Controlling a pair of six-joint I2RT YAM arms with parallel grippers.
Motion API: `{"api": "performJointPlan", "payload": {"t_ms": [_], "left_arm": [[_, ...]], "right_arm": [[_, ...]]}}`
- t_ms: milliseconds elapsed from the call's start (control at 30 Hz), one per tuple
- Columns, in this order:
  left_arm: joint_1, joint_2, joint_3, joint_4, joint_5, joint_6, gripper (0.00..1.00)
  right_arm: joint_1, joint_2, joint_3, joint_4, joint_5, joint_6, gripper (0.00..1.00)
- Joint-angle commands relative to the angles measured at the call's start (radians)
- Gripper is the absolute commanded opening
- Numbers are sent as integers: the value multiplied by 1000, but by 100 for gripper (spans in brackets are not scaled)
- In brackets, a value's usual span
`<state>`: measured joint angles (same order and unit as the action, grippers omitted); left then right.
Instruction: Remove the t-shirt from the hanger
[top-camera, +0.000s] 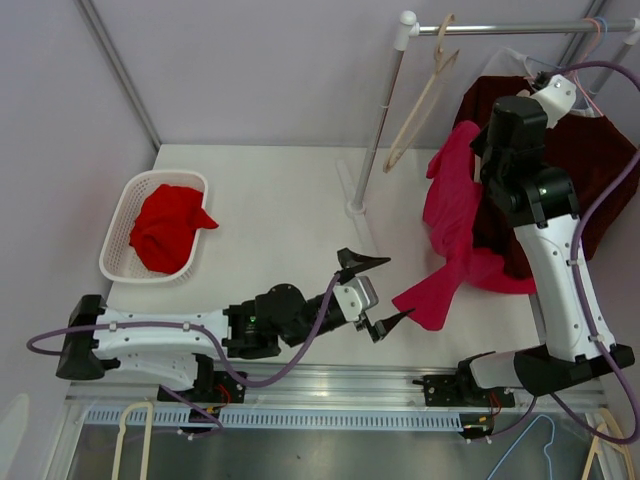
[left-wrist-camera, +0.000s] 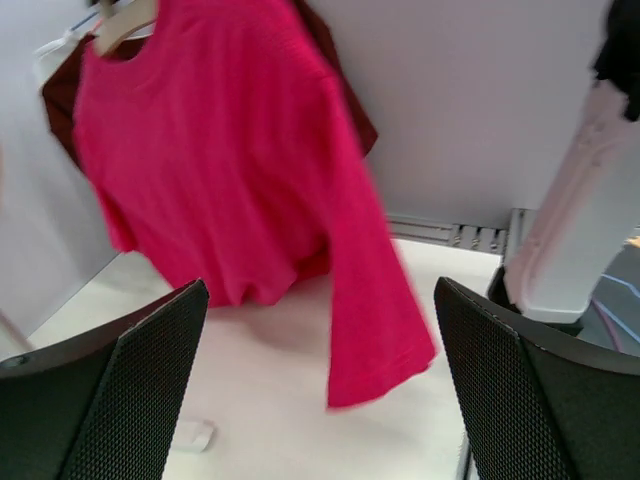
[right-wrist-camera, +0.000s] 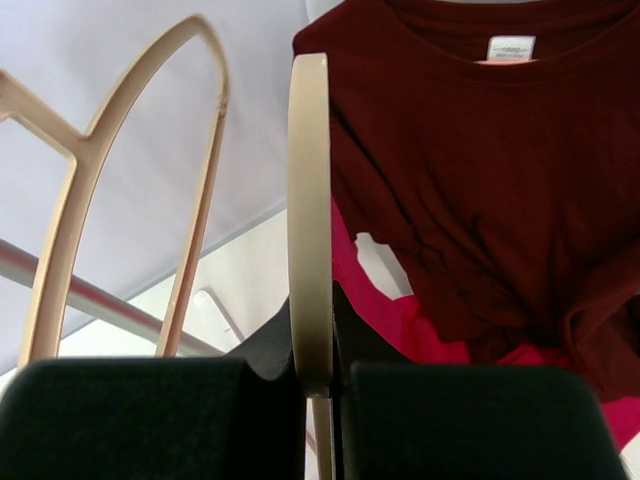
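The left gripper goes to the right in the top view next and closes on the t-shirt's dangling sleeve (top-camera: 437, 289) (left-wrist-camera: 373, 315), because that hangs free ahead of its open fingers.
A bright pink t-shirt (top-camera: 452, 215) hangs on a beige hanger (right-wrist-camera: 310, 230) at the right of the table, one sleeve dangling above the tabletop. My right gripper (right-wrist-camera: 320, 375) is shut on that hanger's arm, up by the rail; in the top view it (top-camera: 522, 100) sits in front of the shirt. My left gripper (top-camera: 385, 291) is open and empty, well above the table, just left of the dangling sleeve. In the left wrist view the pink t-shirt (left-wrist-camera: 220, 160) hangs ahead of the open gripper (left-wrist-camera: 320, 390), apart from it, the hanger tip (left-wrist-camera: 120, 25) at its shoulder.
A dark maroon t-shirt (top-camera: 590, 150) hangs behind the pink one and shows in the right wrist view (right-wrist-camera: 500, 180). An empty beige hanger (top-camera: 420, 100) hangs on the rail (top-camera: 500, 28). A white basket (top-camera: 125, 225) with a red garment (top-camera: 168, 228) stands at the left.
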<state>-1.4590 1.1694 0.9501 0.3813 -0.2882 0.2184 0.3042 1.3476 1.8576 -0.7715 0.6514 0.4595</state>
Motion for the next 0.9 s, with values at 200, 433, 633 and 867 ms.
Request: {"api": "performJointPlan", "payload": {"t_ms": [200, 433, 633, 867], "left_arm": [[-23, 212, 186, 76, 34, -70, 99], [57, 384, 348, -45, 138, -185, 89], [65, 386, 335, -53, 74, -185, 1], [-70, 262, 283, -47, -46, -57, 1]], "right_arm": [[105, 36, 64, 46, 85, 31, 0], [124, 33, 83, 52, 102, 8, 0], [122, 24, 84, 77, 111, -22, 0], [26, 59, 72, 101, 33, -27, 0]]}}
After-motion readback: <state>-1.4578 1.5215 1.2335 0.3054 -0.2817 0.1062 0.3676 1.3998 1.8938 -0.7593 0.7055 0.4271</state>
